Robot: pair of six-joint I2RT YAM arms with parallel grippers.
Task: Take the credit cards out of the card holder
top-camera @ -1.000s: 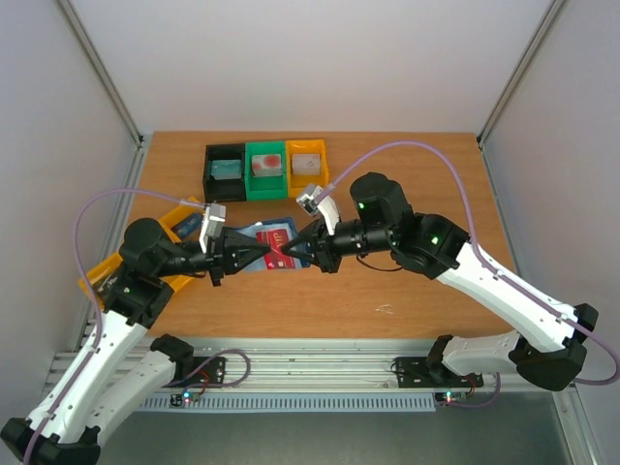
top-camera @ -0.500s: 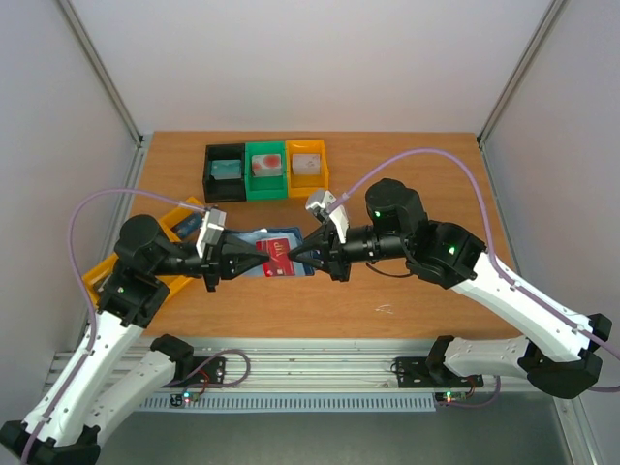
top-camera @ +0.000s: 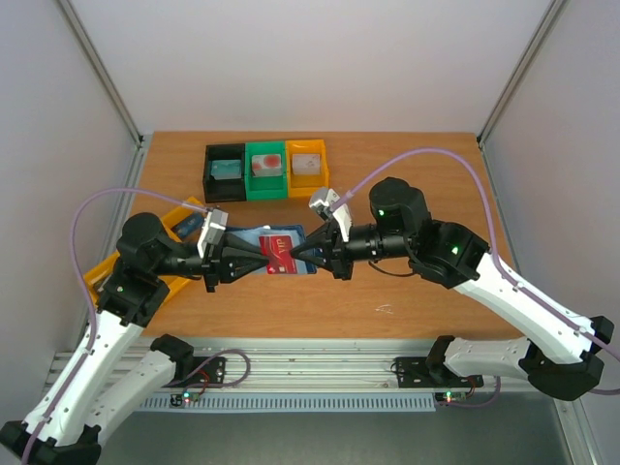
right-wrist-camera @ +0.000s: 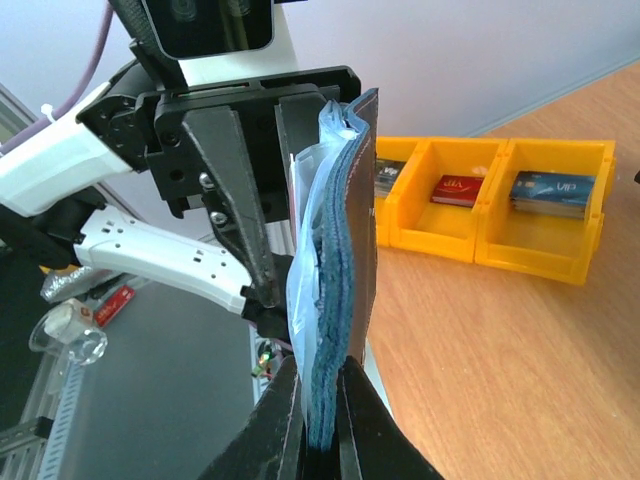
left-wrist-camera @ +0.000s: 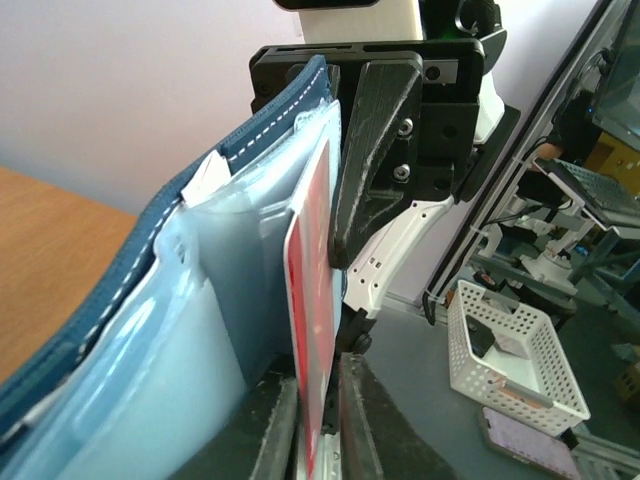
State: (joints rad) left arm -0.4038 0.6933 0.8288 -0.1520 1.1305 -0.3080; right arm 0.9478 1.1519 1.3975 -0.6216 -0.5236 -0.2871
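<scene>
The holder moves away from the red card (left-wrist-camera: 312, 330) next, then down to the bare tabletop, where my right gripper releases it as my left gripper holds the card.
The slate-blue card holder (top-camera: 288, 236) is held above the table between the two grippers. My right gripper (top-camera: 295, 258) is shut on the holder's folded edge (right-wrist-camera: 340, 300). Its pale pocket pages (left-wrist-camera: 190, 350) and stitched blue cover (left-wrist-camera: 150, 260) fan open in the left wrist view. My left gripper (top-camera: 262, 258) is shut on a red credit card (left-wrist-camera: 312, 330) that stands partly out of a pocket. The card also shows from above (top-camera: 278, 254). In the wrist views, the left gripper (left-wrist-camera: 318, 372) grips the card's lower edge and the right gripper (right-wrist-camera: 320, 368) pinches the holder.
Black (top-camera: 224, 172), green (top-camera: 265, 171) and orange (top-camera: 307, 167) bins stand at the back, each with a card inside. Yellow bins (right-wrist-camera: 490, 210) holding cards lie at the left under my left arm, also seen from above (top-camera: 177, 222).
The right arm has swung a little to the right and its gripper and the holder have shifted slightly. The left gripper stays closed on the red card.
</scene>
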